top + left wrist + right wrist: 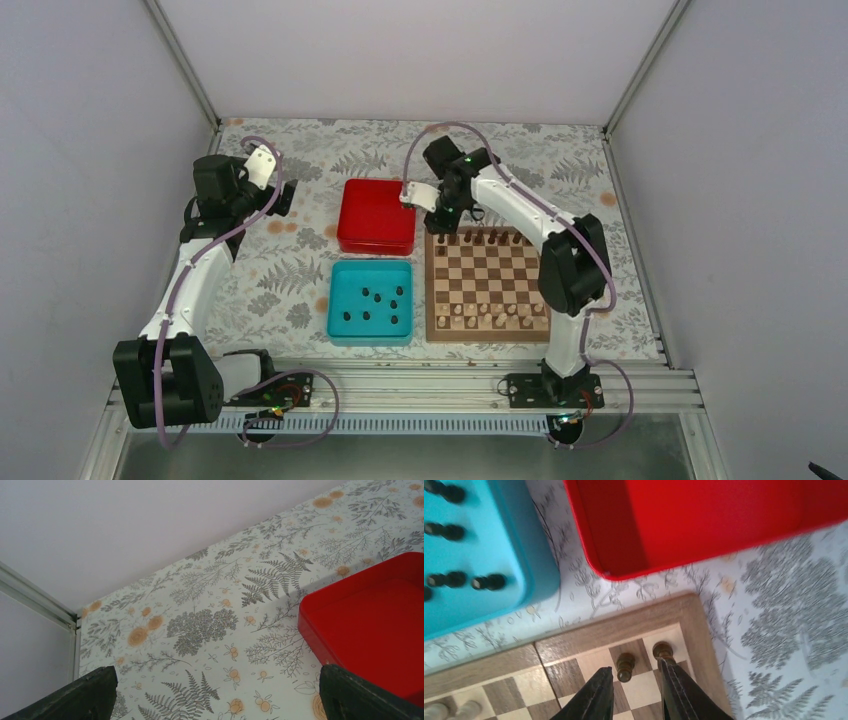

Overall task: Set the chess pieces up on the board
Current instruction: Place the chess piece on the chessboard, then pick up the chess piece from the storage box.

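I will move my right gripper off the board and back over the teal tray (343, 272). I will then lower it onto a dark pawn toward the tray's far side, because dark pawns are still there.
The board (487, 332) lies right of centre, with several dark chess pieces (478, 238) on its far rows and pale pieces (490, 316) along its near rows. Several more dark pieces (375, 300) lie in the teal tray (343, 272). My right gripper (440, 222) hovers over the board's far left corner. In the right wrist view it (635, 669) is open, its fingers on either side of a dark piece (625, 666) without touching it. A second dark piece (663, 651) stands on the corner square, against the right finger. My left gripper (288, 197) is open and empty, off at the far left.
A red square box (377, 215) sits behind the tray, left of the board's far corner; it also shows in the left wrist view (380, 625) and the right wrist view (704, 520). White walls enclose the floral table cover (200, 625).
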Robot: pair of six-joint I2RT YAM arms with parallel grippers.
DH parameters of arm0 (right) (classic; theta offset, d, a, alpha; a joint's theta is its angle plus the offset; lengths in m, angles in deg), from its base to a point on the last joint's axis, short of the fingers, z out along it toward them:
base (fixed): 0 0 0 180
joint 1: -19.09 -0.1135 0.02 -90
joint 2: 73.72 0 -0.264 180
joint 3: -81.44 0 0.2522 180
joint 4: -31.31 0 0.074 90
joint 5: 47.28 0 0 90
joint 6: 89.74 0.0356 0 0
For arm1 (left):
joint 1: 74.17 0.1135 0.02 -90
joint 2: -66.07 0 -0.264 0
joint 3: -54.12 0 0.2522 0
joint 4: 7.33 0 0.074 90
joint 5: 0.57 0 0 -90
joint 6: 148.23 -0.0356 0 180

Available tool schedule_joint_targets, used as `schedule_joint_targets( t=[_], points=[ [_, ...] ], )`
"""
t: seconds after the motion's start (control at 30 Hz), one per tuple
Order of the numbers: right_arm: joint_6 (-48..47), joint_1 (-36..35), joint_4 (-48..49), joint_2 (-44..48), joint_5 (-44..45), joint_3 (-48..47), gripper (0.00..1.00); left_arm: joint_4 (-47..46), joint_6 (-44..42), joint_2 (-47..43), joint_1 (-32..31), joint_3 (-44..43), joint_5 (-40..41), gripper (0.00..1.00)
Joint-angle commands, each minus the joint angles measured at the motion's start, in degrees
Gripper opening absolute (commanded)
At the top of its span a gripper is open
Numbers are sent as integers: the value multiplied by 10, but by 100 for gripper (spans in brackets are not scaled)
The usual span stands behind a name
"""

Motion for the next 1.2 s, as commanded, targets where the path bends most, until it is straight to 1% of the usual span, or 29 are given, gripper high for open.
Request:
schedule_joint_targets(
  t=[0.0, 0.13, 0.3, 0.47, 0.7, 0.87, 1.17],
  points=[
    [11, -51, -46, 29, -13, -52, 27, 1, -1, 3, 3, 0, -10, 100],
    [21, -123, -52, 18, -6, -76, 29, 1, -1, 1, 3, 1, -10, 100],
    [19, -207, -54, -29, 4, -96, 29, 0, -2, 4, 3, 1, -8, 100],
    [15, -254, -47, -87, 10, -128, 29, 0, -2, 3, 3, 2, -6, 100],
    [7, -276, -35, -159, 46, -146, 32, 0, 0, 2, 3, 2, -7, 100],
    [4, -275, -18, -173, 65, -139, 35, -1, -1, 2, 3, 3, -9, 100],
    [0, -274, -11, -192, 64, -148, 37, -1, -1, 0, 3, 4, -11, 100]
  ],
)
